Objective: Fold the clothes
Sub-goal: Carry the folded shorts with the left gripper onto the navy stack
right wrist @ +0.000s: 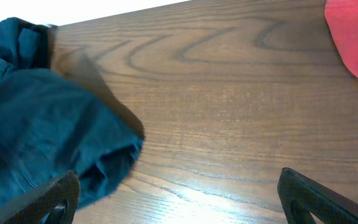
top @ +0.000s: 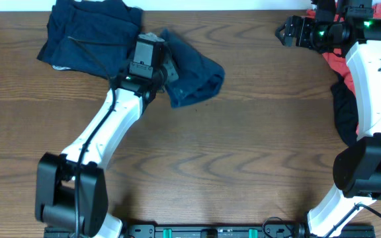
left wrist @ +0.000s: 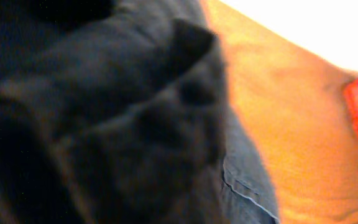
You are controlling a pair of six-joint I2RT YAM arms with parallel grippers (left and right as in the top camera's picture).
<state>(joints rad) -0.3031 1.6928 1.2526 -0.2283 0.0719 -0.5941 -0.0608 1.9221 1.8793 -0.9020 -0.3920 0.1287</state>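
The navy pile lies to my left gripper's left in the overhead view. My left gripper will next carry the garment over onto it and let go.
The clothes lie in two groups. At the back left, a navy pile [top: 88, 36] rests on the table, and a navy garment [top: 200, 78] is bunched to its right. My left gripper [top: 169, 68] is pressed into this garment and shut on its fabric. Blurred dark cloth [left wrist: 135, 118] covers the left and middle of the left wrist view and hides the fingers, with a stitched seam [left wrist: 241, 183] showing. At the back right, my right gripper [top: 286, 32] is open and empty above bare wood. Its fingertips [right wrist: 48, 199] stand wide apart, and the navy garment [right wrist: 42, 130] is to its left.
A coral-red T-shirt [top: 341, 65] and a black garment [top: 344, 112] lie under and beside the right arm at the right edge. The T-shirt's red cloth [right wrist: 356, 37] shows in the right wrist view. The table's back edge [top: 243, 9] runs close behind both grippers.
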